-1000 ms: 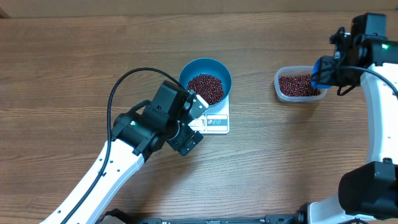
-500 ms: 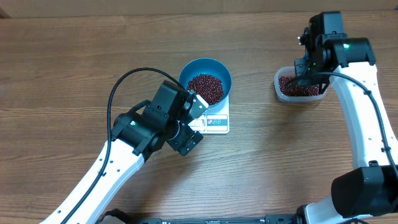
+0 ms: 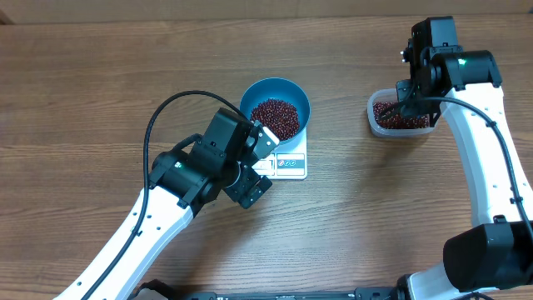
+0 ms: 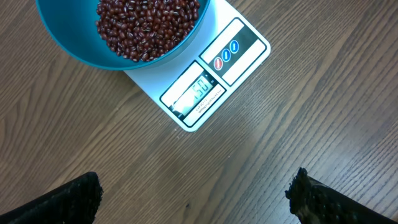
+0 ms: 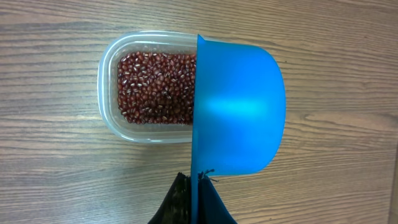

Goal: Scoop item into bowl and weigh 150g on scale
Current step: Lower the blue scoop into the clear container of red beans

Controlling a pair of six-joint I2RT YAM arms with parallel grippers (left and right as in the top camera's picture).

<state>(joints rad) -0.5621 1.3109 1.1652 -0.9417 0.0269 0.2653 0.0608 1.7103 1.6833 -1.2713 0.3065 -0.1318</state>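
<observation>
The robot's right gripper should next turn and lower the scoop onto the beans in the clear tub below. It should then let go of the handle, as the scale (image 3: 291, 164) shows the target weight.
The teal bowl (image 3: 275, 82) stands on the white scale (image 3: 291, 164) and holds a heap of red-brown beans (image 3: 275, 118). In the left wrist view the bowl (image 4: 68, 45) and its beans (image 4: 149, 25) sit above the scale (image 4: 244, 37), whose display reads 150. My left gripper (image 4: 196, 196) is open over bare wood just in front of the scale. My right gripper (image 5: 199, 186) is shut on the handle of the bright blue scoop (image 5: 239, 106). The scoop is turned on edge over the right end of the clear tub (image 5: 107, 93) of beans (image 5: 155, 87).
The clear tub (image 3: 376, 125) sits at the back right, with my right arm (image 3: 466, 71) over it. The left arm's body and black cable (image 3: 166, 112) lie left of the scale. The table's far edge runs along the top.
The right arm swung left from beside the tub to above it, turning the scoop, then held still. The left arm, bowl and scale have not moved.
</observation>
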